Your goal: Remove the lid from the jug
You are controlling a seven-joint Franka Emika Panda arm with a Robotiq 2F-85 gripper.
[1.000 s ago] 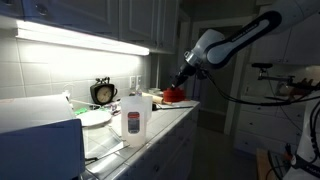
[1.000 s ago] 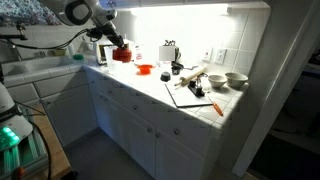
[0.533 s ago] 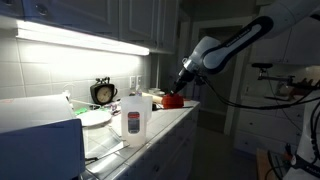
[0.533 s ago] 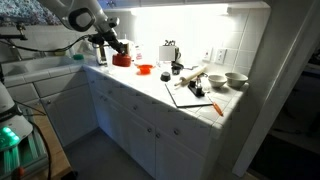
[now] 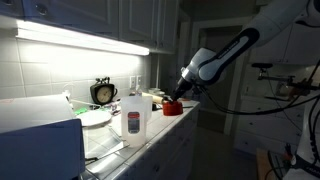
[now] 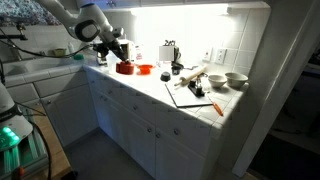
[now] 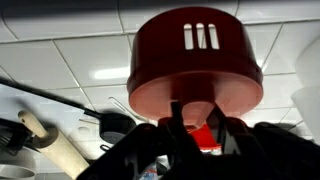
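My gripper should move next toward the tiles [image 6: 138,80] beside the other small red object and lower the lid onto them to let go of its top, because those tiles are empty.
The jug [image 5: 134,116] is a tall whitish pitcher with a dark-and-red label, standing open-topped on the counter; it also shows in an exterior view [image 6: 166,53]. The lid [image 5: 172,107] is a chunky round red cap, away from the jug and over the countertop [image 6: 124,68]. My gripper [image 5: 177,98] [image 6: 121,58] is shut on the lid from above. In the wrist view the lid [image 7: 195,55] fills the upper middle of the frame, with slots in its face, and my fingers [image 7: 196,122] pinch its lower part. I cannot tell whether the lid touches the counter.
A round black clock [image 5: 102,92] and white plates [image 5: 95,118] stand behind the jug. Another small red object [image 6: 145,70], a rolling pin [image 6: 190,77], a light board [image 6: 193,97] and white bowls [image 6: 236,79] lie along the tiled counter. The counter edge [image 5: 185,118] is close.
My gripper has come down with the red lid, toward the counter. The jug has not moved.
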